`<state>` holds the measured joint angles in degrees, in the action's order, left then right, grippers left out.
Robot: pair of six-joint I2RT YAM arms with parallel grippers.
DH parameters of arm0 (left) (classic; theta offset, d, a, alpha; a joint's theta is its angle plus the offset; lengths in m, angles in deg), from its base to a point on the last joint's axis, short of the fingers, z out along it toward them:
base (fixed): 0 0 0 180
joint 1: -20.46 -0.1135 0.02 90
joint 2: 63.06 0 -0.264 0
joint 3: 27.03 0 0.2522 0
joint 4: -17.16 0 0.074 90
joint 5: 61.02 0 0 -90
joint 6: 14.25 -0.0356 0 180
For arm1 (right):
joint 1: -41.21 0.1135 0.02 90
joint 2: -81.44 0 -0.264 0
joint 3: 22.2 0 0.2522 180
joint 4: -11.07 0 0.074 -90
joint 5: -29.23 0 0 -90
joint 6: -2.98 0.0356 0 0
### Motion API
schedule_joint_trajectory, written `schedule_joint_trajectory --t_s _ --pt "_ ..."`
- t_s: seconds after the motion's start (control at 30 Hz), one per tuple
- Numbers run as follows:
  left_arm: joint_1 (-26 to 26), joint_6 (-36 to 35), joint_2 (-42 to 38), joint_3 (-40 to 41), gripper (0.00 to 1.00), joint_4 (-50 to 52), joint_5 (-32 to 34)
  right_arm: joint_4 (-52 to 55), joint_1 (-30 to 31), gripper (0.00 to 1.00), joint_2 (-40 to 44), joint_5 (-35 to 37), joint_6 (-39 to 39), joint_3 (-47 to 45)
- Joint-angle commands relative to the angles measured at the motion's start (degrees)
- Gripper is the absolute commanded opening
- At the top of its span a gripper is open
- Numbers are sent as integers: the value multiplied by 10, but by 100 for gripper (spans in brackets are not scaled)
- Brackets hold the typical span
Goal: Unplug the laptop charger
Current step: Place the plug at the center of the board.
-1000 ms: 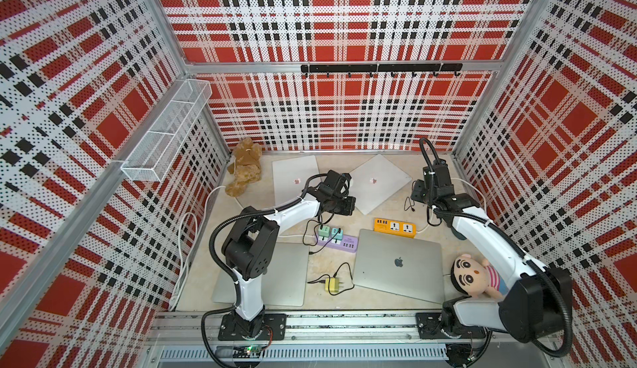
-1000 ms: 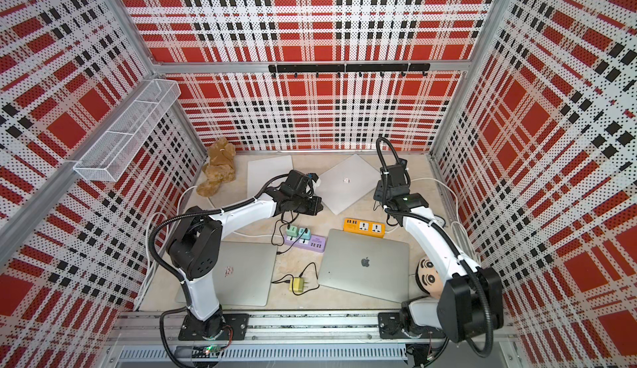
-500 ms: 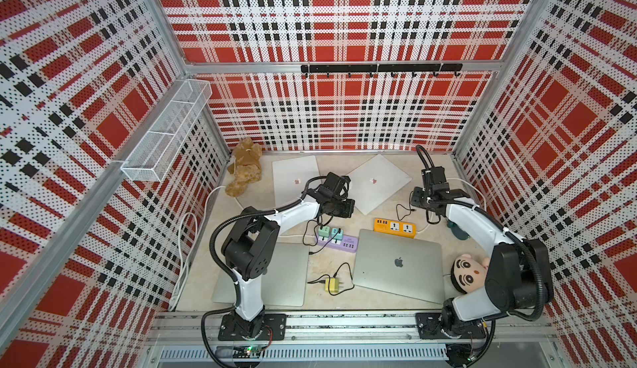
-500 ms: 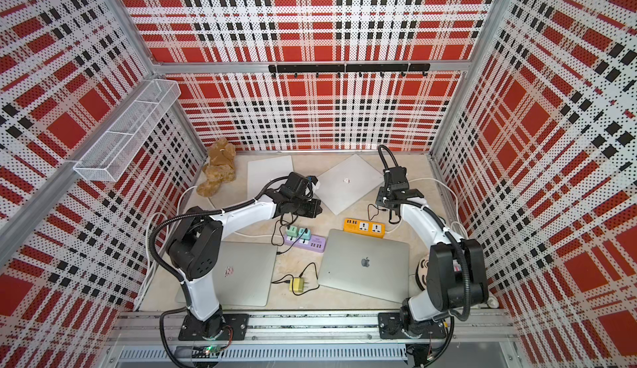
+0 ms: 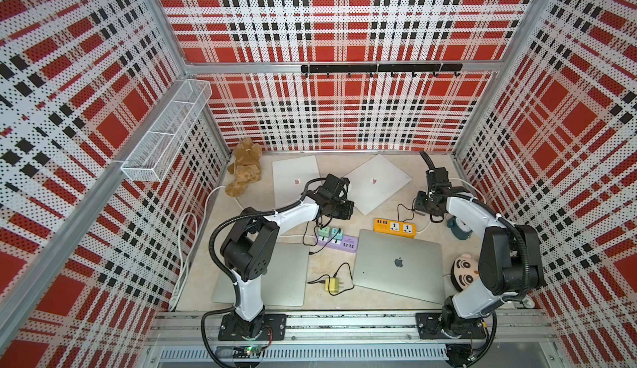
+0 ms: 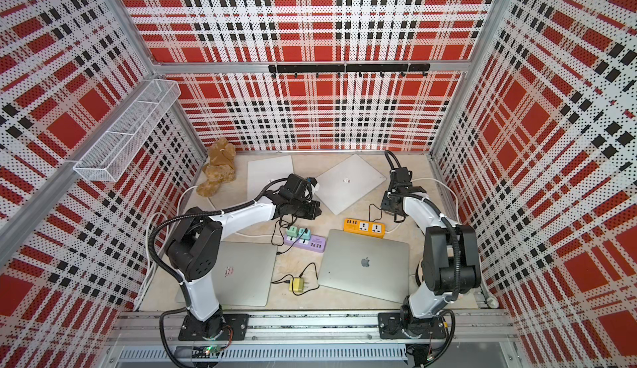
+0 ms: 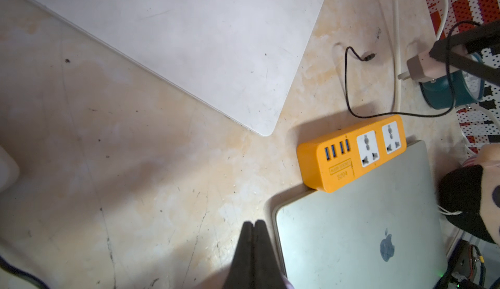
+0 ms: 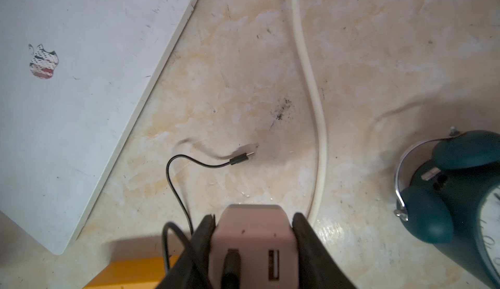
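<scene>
Next, my right gripper lowers the charger onto the tabletop (image 5: 422,221) beside the orange power strip's socket end and releases it. That tabletop lies below, and the charger's pins are unplugged.
My right gripper (image 8: 254,220) is shut on a pale pink laptop charger block (image 8: 254,236). In the left wrist view the charger (image 7: 422,67) hangs in the air with its prongs bare, apart from the orange power strip (image 7: 351,152), whose two sockets are empty. A thin black cable runs from the block, and its loose plug end (image 8: 239,160) lies on the table. In both top views the right gripper (image 5: 421,208) (image 6: 391,208) is just behind the orange strip (image 5: 394,227). My left gripper (image 7: 253,224) is shut on nothing, hovering above the table near a silver laptop's corner.
A silver laptop (image 5: 400,263) lies in front of the orange strip, and two white laptops (image 5: 377,182) (image 5: 296,177) lie at the back. A purple strip (image 5: 339,242) holds two green plugs. A yellow charger (image 5: 332,284), a teal alarm clock (image 8: 454,201) and a doll head (image 5: 465,271) sit nearby.
The right arm has moved its elbow to the left and toward the back, and its gripper with the charger has shifted slightly toward the front. The left arm has stayed still.
</scene>
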<state>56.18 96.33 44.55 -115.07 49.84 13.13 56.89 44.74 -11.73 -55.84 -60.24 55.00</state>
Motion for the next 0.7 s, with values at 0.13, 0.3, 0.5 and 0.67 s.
schedule_joint_trajectory --t_s 0.13,0.3,0.5,0.67 --pt "1 -1 -8 0 5 -9 -6 25 -8 25 -18 -26 -4 3" --pt "3 0 -6 0 5 -12 -7 26 -19 26 -27 -43 0 -13" --pt "5 1 0 -5 5 -13 -8 27 -33 26 -47 -60 0 -19" --pt "6 2 1 -4 5 -13 -7 26 -49 29 -70 -77 -2 -18"
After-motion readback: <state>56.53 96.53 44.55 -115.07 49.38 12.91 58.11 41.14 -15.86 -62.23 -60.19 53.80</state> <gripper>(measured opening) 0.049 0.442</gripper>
